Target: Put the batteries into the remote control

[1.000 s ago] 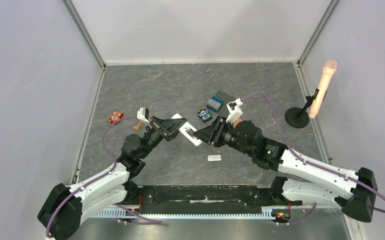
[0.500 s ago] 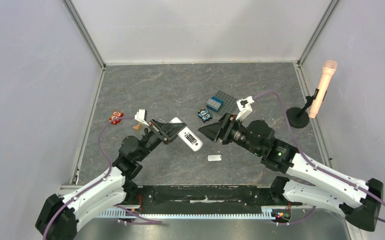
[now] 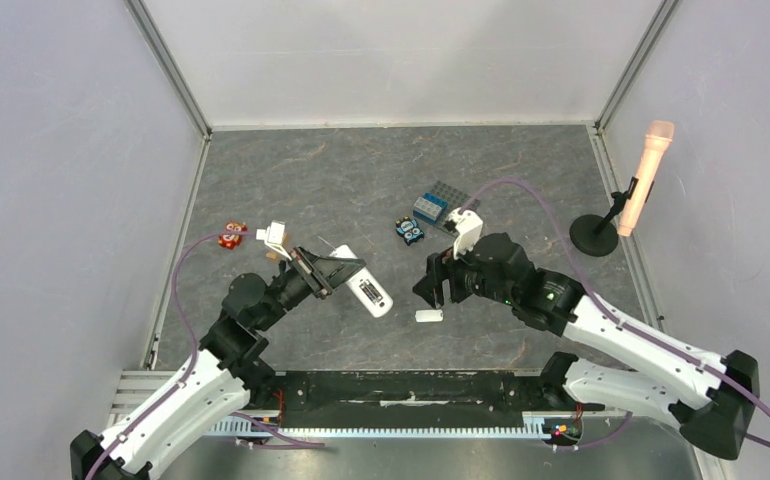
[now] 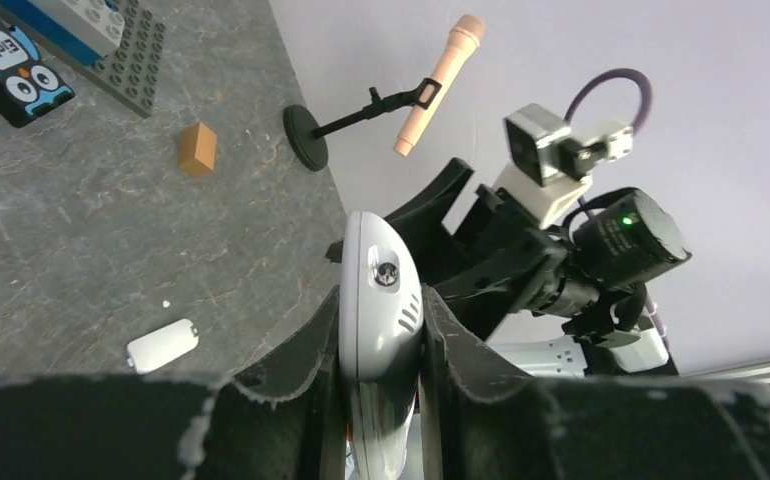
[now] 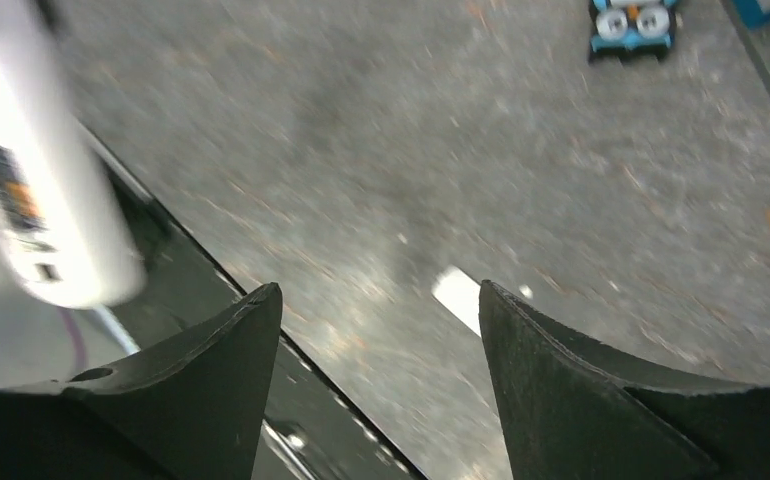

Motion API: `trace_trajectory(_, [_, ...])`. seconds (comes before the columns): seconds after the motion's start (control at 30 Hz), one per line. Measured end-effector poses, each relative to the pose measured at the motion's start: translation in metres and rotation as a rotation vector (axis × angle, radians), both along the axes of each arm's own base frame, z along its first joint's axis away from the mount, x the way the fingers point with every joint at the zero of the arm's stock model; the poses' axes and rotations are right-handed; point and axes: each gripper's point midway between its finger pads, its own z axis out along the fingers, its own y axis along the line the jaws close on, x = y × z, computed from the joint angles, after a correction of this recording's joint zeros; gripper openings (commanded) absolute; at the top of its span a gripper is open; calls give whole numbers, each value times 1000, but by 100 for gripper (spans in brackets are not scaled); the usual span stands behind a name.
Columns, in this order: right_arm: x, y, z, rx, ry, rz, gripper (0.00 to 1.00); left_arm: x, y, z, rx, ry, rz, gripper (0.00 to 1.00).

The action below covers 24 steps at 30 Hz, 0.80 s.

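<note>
My right gripper will next move down and turn to straddle the small white cover piece (image 3: pixel 429 315) (image 5: pixel 459 297), because that cover piece is below, at an angle to the gripper's open fingers.
The remote control (image 3: pixel 359 284) is a slim white bar held off the table in my left gripper (image 3: pixel 327 272), which is shut on its edges. In the left wrist view the remote (image 4: pixel 381 250) stands up between the dark fingers (image 4: pixel 306 360). A dark opening shows on its upper face. I cannot make out the batteries in any view. My right gripper (image 3: pixel 436 292) is open and empty to the right of the remote, pointing down at the floor. In the right wrist view the remote (image 5: pixel 31 200) shows blurred at the left, apart from the gripper (image 5: pixel 381 295).
A small white cover piece (image 3: pixel 429 316) lies on the table below the right gripper and shows in the right wrist view (image 5: pixel 458 293). An owl card (image 3: pixel 409 230), a blue and grey brick plate (image 3: pixel 439 203), an orange-brown block (image 4: pixel 197 148), a red piece (image 3: pixel 229 235) and a microphone stand (image 3: pixel 595 235) sit behind.
My left arm has drawn back down and left with the remote. My right gripper has come away from the remote's end and swung down toward the table.
</note>
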Motion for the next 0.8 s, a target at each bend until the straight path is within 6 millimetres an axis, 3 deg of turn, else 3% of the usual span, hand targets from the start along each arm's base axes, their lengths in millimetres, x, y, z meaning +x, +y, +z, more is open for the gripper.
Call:
trace_trajectory(0.2, [-7, -19, -61, -283, 26, 106, 73, -4, 8, -13, 39, 41, 22, 2])
trace_trajectory(0.37, [-16, -28, -107, -473, -11, 326, 74, -2, 15, -26, 68, 82, 62, 2])
trace_trajectory(0.6, [-15, -34, -162, -686, -37, 568, 73, 5, 33, -61, 191, 198, 169, 2])
trace_trajectory(0.73, [-16, -41, -192, -791, 4, 685, 73, 11, 51, -62, 263, 208, 259, 2])
trace_trajectory(0.8, [-14, -39, -193, -802, -2, 709, 72, 14, 58, -58, 281, 195, 295, 2])
